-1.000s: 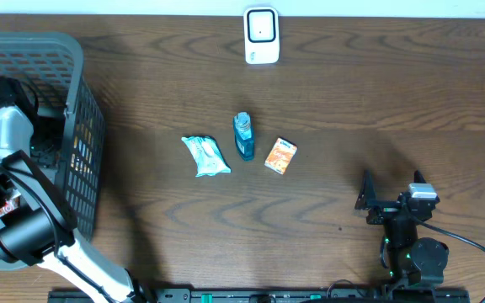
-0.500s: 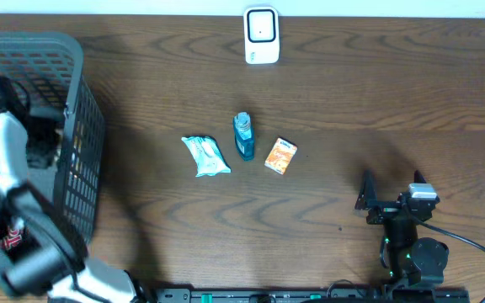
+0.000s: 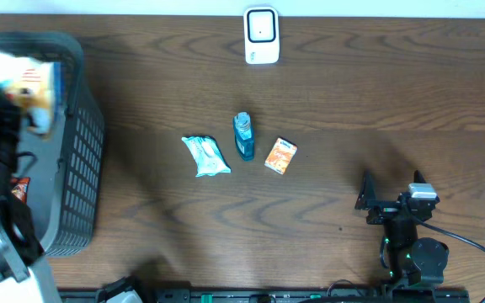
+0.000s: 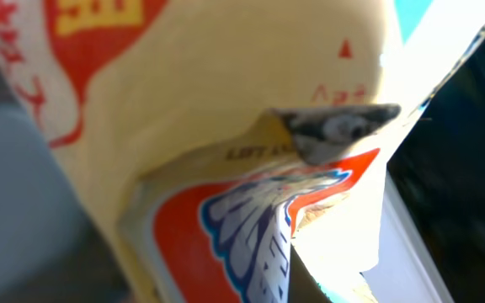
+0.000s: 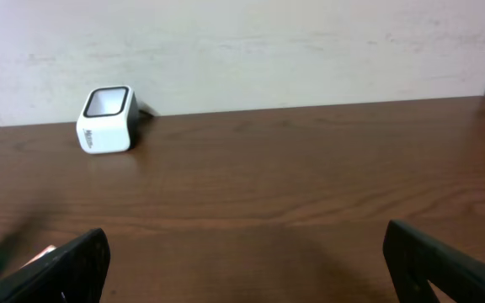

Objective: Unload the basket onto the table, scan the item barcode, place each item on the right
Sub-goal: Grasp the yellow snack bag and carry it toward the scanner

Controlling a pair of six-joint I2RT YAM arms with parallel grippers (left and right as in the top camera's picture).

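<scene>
My left gripper should next move right in the overhead view, down over the bare wood beside the orange box, and release the packet [image 3: 40, 84] on that wood.
A yellow and red snack packet [image 3: 40, 84] hangs blurred above the grey basket [image 3: 78, 181] at the far left, and my left gripper [image 3: 23, 108] is shut on it. The same packet [image 4: 226, 101] fills the left wrist view and hides the fingers. The white barcode scanner [image 3: 261, 35] stands at the table's far edge, also seen as a white scanner [image 5: 105, 119] in the right wrist view. My right gripper [image 3: 391, 182] rests open near the front right, with only bare wood between its jaws.
A pale blue wipes pack [image 3: 205, 156], a blue bottle [image 3: 243, 135] and an orange box [image 3: 281, 156] lie in a row at mid-table. Something red [image 3: 19, 189] lies inside the basket. A wall rises behind the scanner.
My left gripper has shut on the packet and lifted it up out of the basket toward the camera. The right arm has not moved.
</scene>
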